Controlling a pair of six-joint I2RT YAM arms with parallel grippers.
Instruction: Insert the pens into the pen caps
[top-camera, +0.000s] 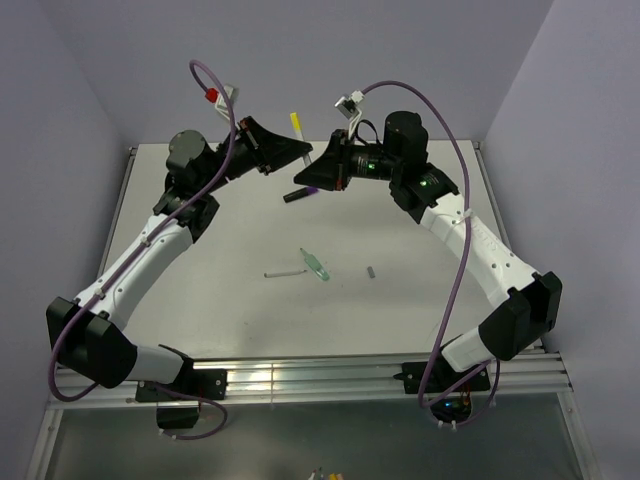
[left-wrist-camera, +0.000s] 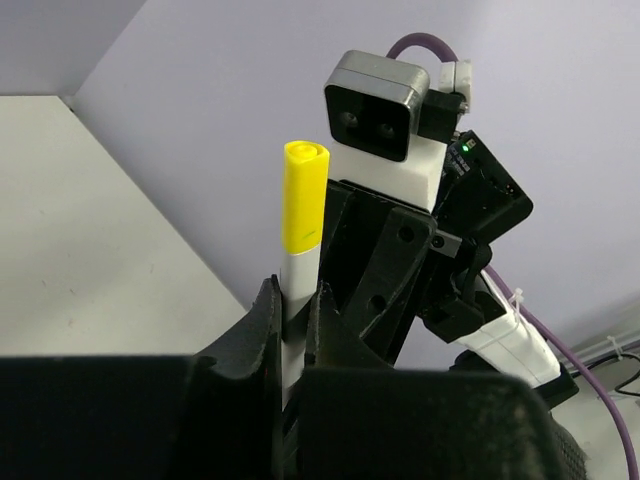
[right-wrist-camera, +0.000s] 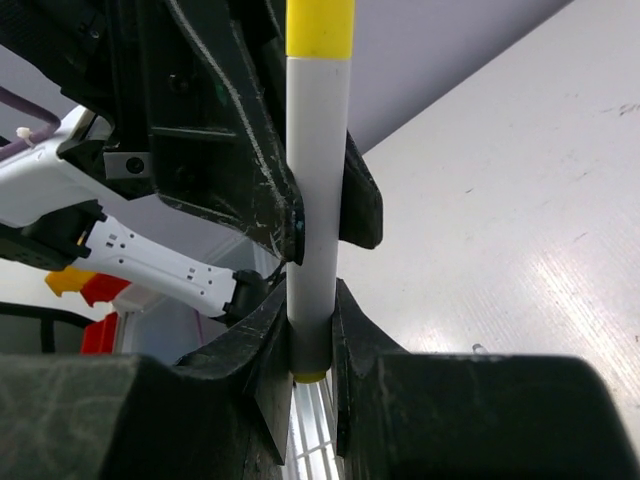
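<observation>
I will next tilt my left gripper until its fingers point down and lower it to the tabletop beside the black pen to release the pen, since the pen already has its cap on.
A pale yellow-white pen (top-camera: 299, 135) wearing a yellow cap (top-camera: 295, 119) is held aslant above the back of the table, its capped end toward the back. My left gripper (top-camera: 302, 152) and right gripper (top-camera: 314, 170) are both shut on it. In the left wrist view the left gripper (left-wrist-camera: 296, 292) clamps the pen (left-wrist-camera: 299, 268) below the yellow cap (left-wrist-camera: 304, 195). In the right wrist view the right gripper (right-wrist-camera: 311, 305) clamps the pen's (right-wrist-camera: 318, 150) lower end, with the left fingers (right-wrist-camera: 255, 180) just above. A black pen with a purple tip (top-camera: 298, 195), a green pen (top-camera: 316, 265), a grey-white pen (top-camera: 283, 272) and a grey cap (top-camera: 370, 271) lie on the table.
The white table (top-camera: 230, 300) has raised rails along its sides and a metal rail at the near edge (top-camera: 320, 378). Lavender walls close in behind and on both sides. Purple cables (top-camera: 455, 160) arc over each arm.
</observation>
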